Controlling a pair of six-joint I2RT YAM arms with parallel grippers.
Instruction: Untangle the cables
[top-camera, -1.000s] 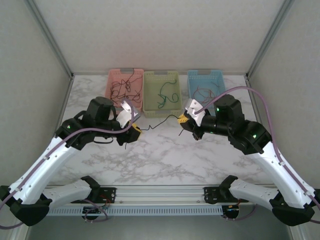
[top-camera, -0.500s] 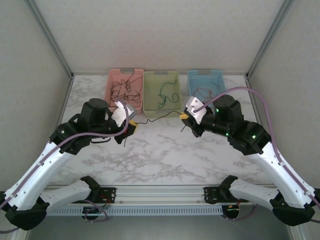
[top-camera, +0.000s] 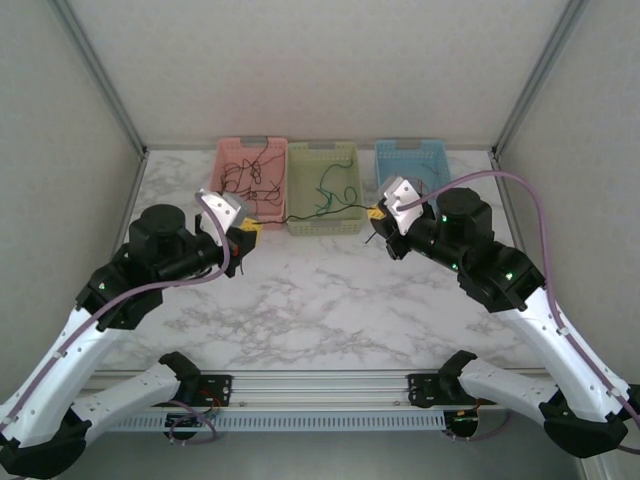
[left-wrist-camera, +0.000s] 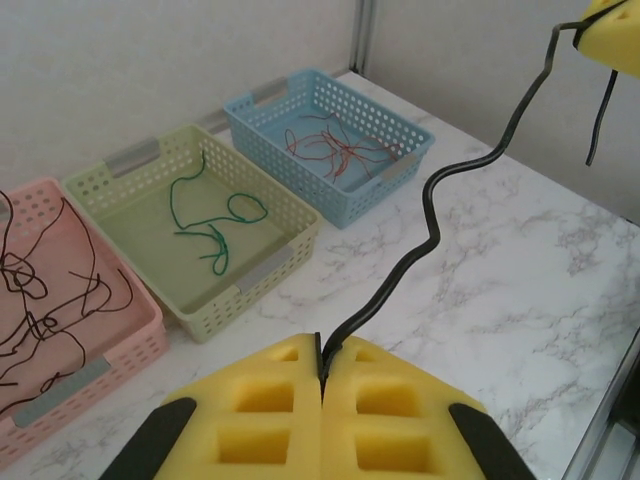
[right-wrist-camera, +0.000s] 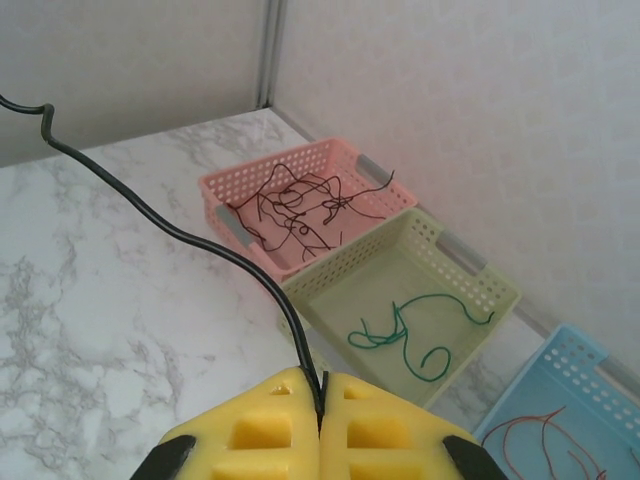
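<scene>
I should next turn my left gripper and move it outward over the pink basket (top-camera: 222, 170) (left-wrist-camera: 62, 305) to release the black cable, because the basket, which holds black cables, is outward of my left gripper.
One black cable (top-camera: 312, 216) is stretched in the air between my two grippers, in front of the baskets. My left gripper (top-camera: 247, 230) is shut on its left end, and in the left wrist view the cable (left-wrist-camera: 430, 210) rises wavy from between the yellow pads (left-wrist-camera: 270, 400). My right gripper (top-camera: 378, 212) is shut on the other end; the cable (right-wrist-camera: 170, 228) leaves its pads (right-wrist-camera: 380, 430) toward the upper left. More black cables (top-camera: 250, 178) lie tangled in the pink basket (top-camera: 222, 170).
A green basket (top-camera: 325, 228) holds a green cable (left-wrist-camera: 215, 215). A blue basket (top-camera: 412, 146) holds red cables (left-wrist-camera: 335, 150). The three baskets stand in a row at the back of the marble table (top-camera: 320, 300). Metal frame posts and walls close in both sides.
Both grippers have moved apart and back toward the baskets, and the slack black cable is now pulled nearly straight. The left gripper has closed on its end.
</scene>
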